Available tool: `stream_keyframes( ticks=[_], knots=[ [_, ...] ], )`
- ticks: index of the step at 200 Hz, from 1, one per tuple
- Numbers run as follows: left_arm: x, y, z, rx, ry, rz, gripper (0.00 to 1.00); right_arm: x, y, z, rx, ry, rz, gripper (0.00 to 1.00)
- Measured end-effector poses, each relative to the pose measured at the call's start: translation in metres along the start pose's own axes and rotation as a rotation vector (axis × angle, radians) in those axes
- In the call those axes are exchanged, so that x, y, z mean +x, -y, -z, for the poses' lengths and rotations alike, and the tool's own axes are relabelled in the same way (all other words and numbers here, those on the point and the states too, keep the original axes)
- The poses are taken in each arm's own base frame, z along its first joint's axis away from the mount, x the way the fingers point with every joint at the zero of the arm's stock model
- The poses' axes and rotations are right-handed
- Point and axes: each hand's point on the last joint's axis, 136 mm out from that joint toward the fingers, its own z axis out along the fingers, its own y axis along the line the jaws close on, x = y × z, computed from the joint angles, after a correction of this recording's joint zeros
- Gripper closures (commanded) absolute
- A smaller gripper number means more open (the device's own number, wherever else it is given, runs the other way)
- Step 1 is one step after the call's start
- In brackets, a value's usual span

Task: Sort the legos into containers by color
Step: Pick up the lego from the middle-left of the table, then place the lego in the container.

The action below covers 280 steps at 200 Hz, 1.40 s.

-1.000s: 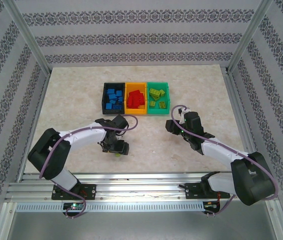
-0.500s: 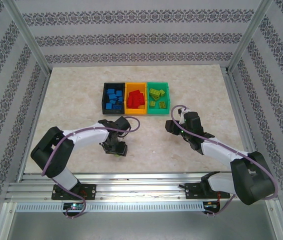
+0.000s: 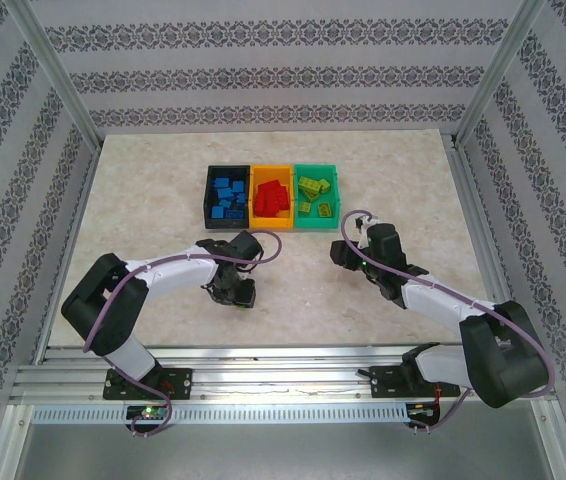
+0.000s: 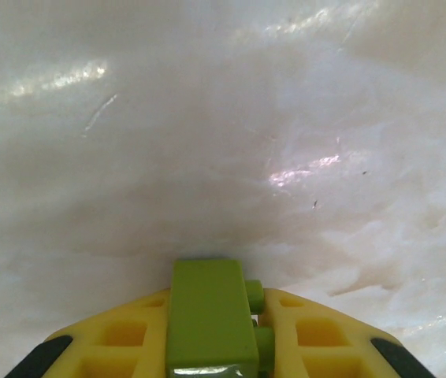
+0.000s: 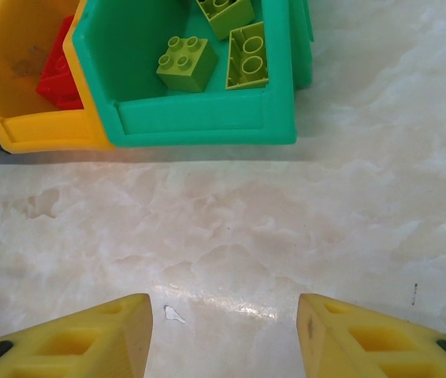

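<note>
My left gripper rises from the table next, then swings outward over the green bin (image 3: 317, 195) with the yellow-green legos to release the yellow-green lego.
My left gripper (image 4: 215, 331) is shut on a yellow-green lego (image 4: 209, 315), pinched between its yellow fingers (image 4: 120, 342) just above the marble table; from above the left gripper (image 3: 233, 292) sits low, near the table's front. Three containers stand in a row at the back: a black bin (image 3: 227, 194) with blue legos, an orange bin (image 3: 272, 197) with red legos, a green bin (image 3: 317, 195) with yellow-green legos. My right gripper (image 3: 348, 252) stands open and holds nothing, just in front of the green bin (image 5: 207, 118); its fingers (image 5: 97, 335) hover over bare table.
Patterned walls and metal posts enclose the marble table (image 3: 293, 290). The near rail (image 3: 283, 375) carries both arm bases. The bins' front walls lie close ahead of the right gripper.
The left gripper has shut on the yellow-green lego and shifted slightly back and right. The right arm has not moved.
</note>
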Motion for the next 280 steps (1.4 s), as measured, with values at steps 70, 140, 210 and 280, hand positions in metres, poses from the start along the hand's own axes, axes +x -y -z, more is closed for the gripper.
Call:
stream_keyframes(
  ticks=[70, 140, 210, 280],
  knots=[
    [-0.033, 0.026, 0.019, 0.098, 0.139, 0.002, 0.91, 0.000, 0.000, 0.000, -0.001, 0.000, 0.000, 0.48],
    [-0.105, 0.078, 0.058, 0.206, 0.291, -0.037, 0.91, 0.000, 0.000, 0.000, 0.000, 0.000, 0.000, 0.48],
    [-0.223, 0.140, 0.092, 0.268, 0.446, -0.132, 0.90, 0.000, 0.000, 0.000, 0.000, 0.002, 0.000, 0.48],
    [-0.313, 0.149, 0.101, 0.227, 0.510, -0.182, 0.46, -0.005, -0.003, 0.004, -0.009, 0.020, 0.003, 0.48]
  ],
)
